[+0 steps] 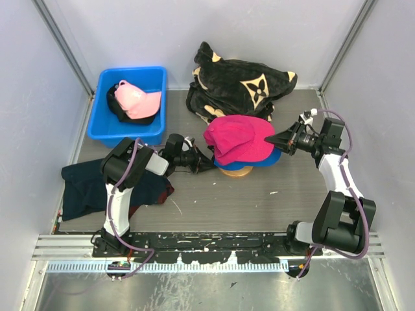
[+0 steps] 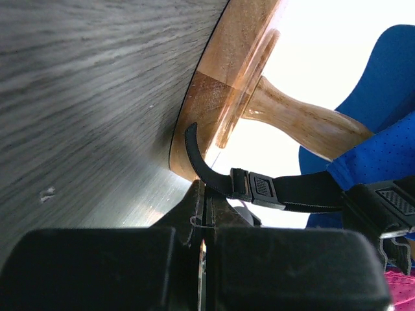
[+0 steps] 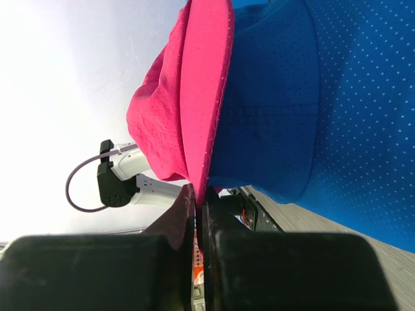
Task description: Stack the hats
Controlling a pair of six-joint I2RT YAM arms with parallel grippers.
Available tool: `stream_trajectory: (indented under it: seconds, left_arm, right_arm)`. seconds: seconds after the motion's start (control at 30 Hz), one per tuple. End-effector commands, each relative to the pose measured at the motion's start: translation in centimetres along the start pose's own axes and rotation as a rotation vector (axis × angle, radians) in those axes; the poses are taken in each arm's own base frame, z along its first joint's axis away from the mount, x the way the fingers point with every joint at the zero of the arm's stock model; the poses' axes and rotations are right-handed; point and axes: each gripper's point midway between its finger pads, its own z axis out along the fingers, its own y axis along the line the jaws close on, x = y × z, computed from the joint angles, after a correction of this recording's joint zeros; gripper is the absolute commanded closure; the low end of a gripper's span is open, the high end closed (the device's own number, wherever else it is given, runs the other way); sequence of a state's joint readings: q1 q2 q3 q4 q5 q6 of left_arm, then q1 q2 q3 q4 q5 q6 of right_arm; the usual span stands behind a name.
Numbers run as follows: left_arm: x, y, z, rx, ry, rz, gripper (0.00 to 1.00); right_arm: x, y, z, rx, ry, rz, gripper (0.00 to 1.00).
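Observation:
My right gripper holds the magenta cap's brim, still raised off the blue cap's brim. It should next move down toward the blue cap's brim [image 1: 275,157] [image 3: 366,123] and release the magenta cap's brim there.
A magenta cap [image 1: 238,139] sits on a royal blue cap [image 1: 273,157], both on a wooden stand [image 1: 235,171] at mid-table. My right gripper [image 1: 272,139] is shut on the magenta cap's brim, which shows in the right wrist view [image 3: 202,97] against the blue cap [image 3: 324,97]. My left gripper [image 1: 211,162] is shut at the caps' left side; its tips [image 2: 204,189] are just below a black buckle strap [image 2: 259,188], beside the stand's base [image 2: 207,97], with nothing seen between them. A light pink cap [image 1: 133,98] lies on a black cap [image 1: 114,103] in the bin.
The blue plastic bin [image 1: 130,133] stands at the back left. A big black plush bundle with tan flower marks [image 1: 240,84] lies at the back, right behind the stand. A flat dark navy cloth [image 1: 84,184] lies at the front left by my left arm.

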State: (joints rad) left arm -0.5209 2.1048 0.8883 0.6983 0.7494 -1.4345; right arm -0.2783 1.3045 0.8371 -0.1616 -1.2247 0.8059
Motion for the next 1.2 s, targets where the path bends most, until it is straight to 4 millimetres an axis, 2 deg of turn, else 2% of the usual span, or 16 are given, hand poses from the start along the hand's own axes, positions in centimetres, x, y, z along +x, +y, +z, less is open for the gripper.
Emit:
stream_trajectory:
  seconds: [0.0, 0.1, 0.2, 0.4, 0.57, 0.7, 0.83, 0.97, 1.07, 1.17]
  left_arm:
    - [0.3, 1.2, 0.1, -0.027, 0.007, -0.012, 0.97]
    - [0.5, 2.1, 0.0, -0.040, 0.005, -0.020, 0.97]
    - [0.5, 2.7, 0.0, -0.040, 0.001, -0.033, 0.97]
    - [0.3, 2.6, 0.1, -0.038, -0.002, -0.035, 0.97]
    - [0.1, 2.2, 0.3, -0.033, -0.004, -0.034, 0.97]
    - [0.0, 1.9, 0.4, -0.030, -0.003, -0.033, 0.97]
    - [-0.2, 1.4, 0.5, -0.025, 0.000, -0.030, 0.97]
    - [-0.3, 0.5, 0.5, -0.017, 0.005, -0.018, 0.97]
    - [-0.3, 0.0, 0.5, -0.016, 0.008, -0.008, 0.97]
    - [-0.5, -0.5, 0.1, -0.009, 0.000, -0.007, 0.94]
  right_arm:
    - [0.1, -6.9, 0.4, 0.198, -0.058, 0.163, 0.99]
    - [-0.6, -7.4, 0.4, 0.191, -0.076, 0.201, 0.99]
    - [-1.1, -8.9, 0.2, 0.213, -0.088, 0.259, 0.99]
    - [-2.5, -11.6, -0.3, 0.272, -0.109, 0.317, 0.99]
    - [-2.7, -11.8, -0.2, 0.298, -0.080, 0.262, 0.99]
    - [-3.1, -9.4, 1.1, 0.290, -0.027, 0.146, 0.99]
    - [-4.2, -6.1, 1.3, 0.245, -0.036, 0.032, 0.99]
    - [-4.3, -3.8, 1.6, 0.201, -0.024, -0.021, 0.99]
    - [-4.1, -3.0, 1.5, 0.190, -0.024, -0.037, 0.99]
    - [-3.4, -3.3, 1.4, 0.198, -0.021, -0.042, 0.99]
